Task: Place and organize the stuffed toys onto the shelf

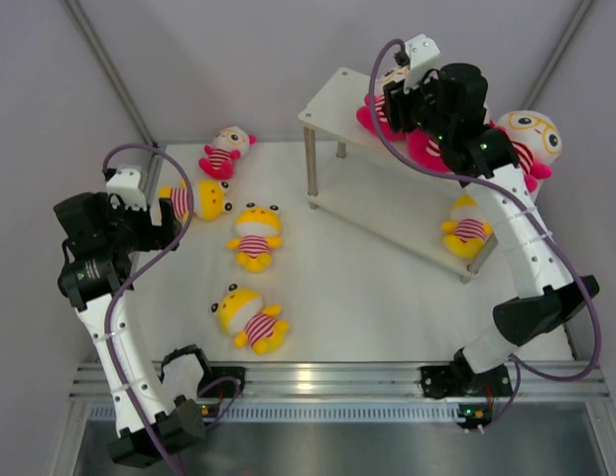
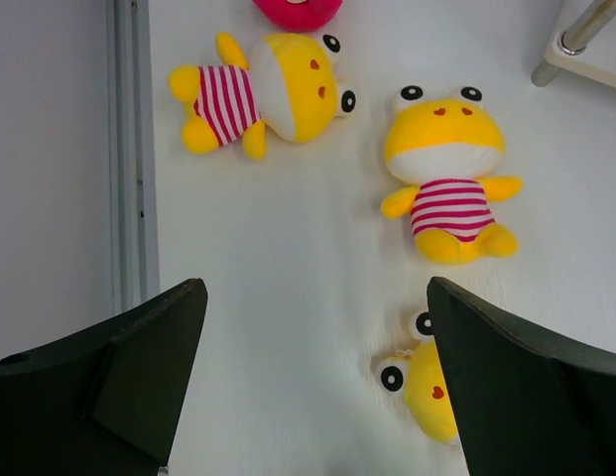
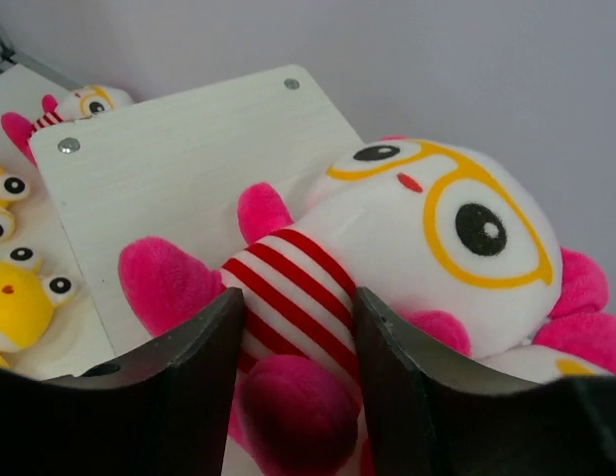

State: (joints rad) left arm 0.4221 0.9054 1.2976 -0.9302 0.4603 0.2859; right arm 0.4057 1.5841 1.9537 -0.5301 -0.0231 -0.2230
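Note:
The pink doll is on the table, outward of my left gripper and below it, so I need to reach that gripper outward and lower it onto the pink doll's leg end point(image 1: 214, 167) point(image 2: 300, 9).
My right gripper point(image 1: 397, 104) is over the left part of the shelf's top board point(image 1: 337, 94). In the right wrist view it point(image 3: 298, 297) is shut on the striped belly of a pink doll point(image 3: 446, 228) lying on the board point(image 3: 188, 159). Two more pink dolls point(image 1: 531, 139) point(image 1: 427, 149) lie on the top board; one is partly under the arm. A yellow doll point(image 1: 468, 228) sits on the lower tier. On the table lie a pink doll point(image 1: 225, 151) and three yellow dolls point(image 1: 198, 198) point(image 1: 255, 236) point(image 1: 250, 317). My left gripper point(image 1: 177, 220) point(image 2: 315, 297) is open and empty above the table, by its left edge, to the left of the yellow dolls point(image 2: 278, 89) point(image 2: 446, 174) point(image 2: 422, 382).
A metal frame rail point(image 2: 129, 149) runs along the table's left edge beside my left gripper. A shelf leg point(image 2: 585, 30) stands at the far right of the left wrist view. Grey walls close in the back and sides.

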